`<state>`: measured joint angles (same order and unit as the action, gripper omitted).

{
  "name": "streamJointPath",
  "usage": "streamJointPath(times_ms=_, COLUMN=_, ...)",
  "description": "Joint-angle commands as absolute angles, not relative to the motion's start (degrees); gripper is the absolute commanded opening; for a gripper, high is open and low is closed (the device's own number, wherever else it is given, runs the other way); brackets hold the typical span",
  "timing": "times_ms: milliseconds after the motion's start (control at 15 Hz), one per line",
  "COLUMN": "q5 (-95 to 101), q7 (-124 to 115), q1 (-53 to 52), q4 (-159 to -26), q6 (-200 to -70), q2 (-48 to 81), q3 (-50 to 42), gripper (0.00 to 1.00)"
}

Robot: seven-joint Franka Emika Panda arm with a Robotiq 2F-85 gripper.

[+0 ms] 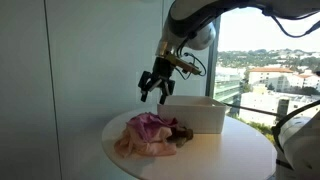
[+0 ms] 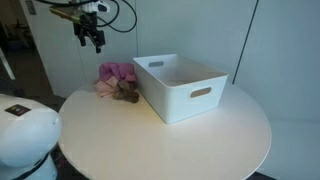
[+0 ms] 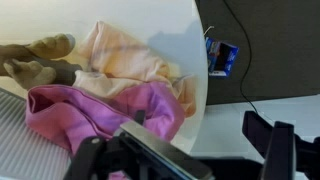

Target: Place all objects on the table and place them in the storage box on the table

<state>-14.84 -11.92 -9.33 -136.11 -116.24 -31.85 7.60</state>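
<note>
My open gripper lowers onto the pink cloth's middle fold [image 1: 148,123] [image 3: 120,103] next, shifting toward the left in the wrist view, since that fold lies atop the peach cloth.
A pile of soft things lies on the round white table [image 1: 230,150] beside the white storage box [image 1: 205,113]: a pink cloth [image 1: 148,126], a peach cloth [image 1: 135,145] and a brown plush toy [image 1: 183,134]. The pile also shows in an exterior view [image 2: 115,75] next to the box [image 2: 180,85]. My gripper [image 1: 153,93] hangs open and empty in the air above the pile, also seen in an exterior view [image 2: 93,38]. The wrist view looks down on the pink cloth [image 3: 95,110], peach cloth [image 3: 125,55] and plush toy [image 3: 35,60], with my fingers [image 3: 190,150] apart at the bottom.
The box looks empty inside in an exterior view. The table edge [image 3: 200,90] runs close to the pile; beyond it lie the floor and a blue object [image 3: 222,55]. A large window is behind the table. A white robot part [image 2: 25,130] stands near the table.
</note>
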Motion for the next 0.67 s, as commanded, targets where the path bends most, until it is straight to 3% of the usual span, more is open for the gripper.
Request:
streamJointPath(times_ms=0, q5=-15.11, q7=-11.68, q1=-8.77, q4=-135.79, q6=-116.07, q2=-31.88, q3=8.03, gripper=1.0)
streamJointPath(times_ms=600, q5=-15.32, q7=-11.75, q1=-8.27, q4=-133.1, q6=-116.38, q2=-26.8, q3=7.69, gripper=1.0)
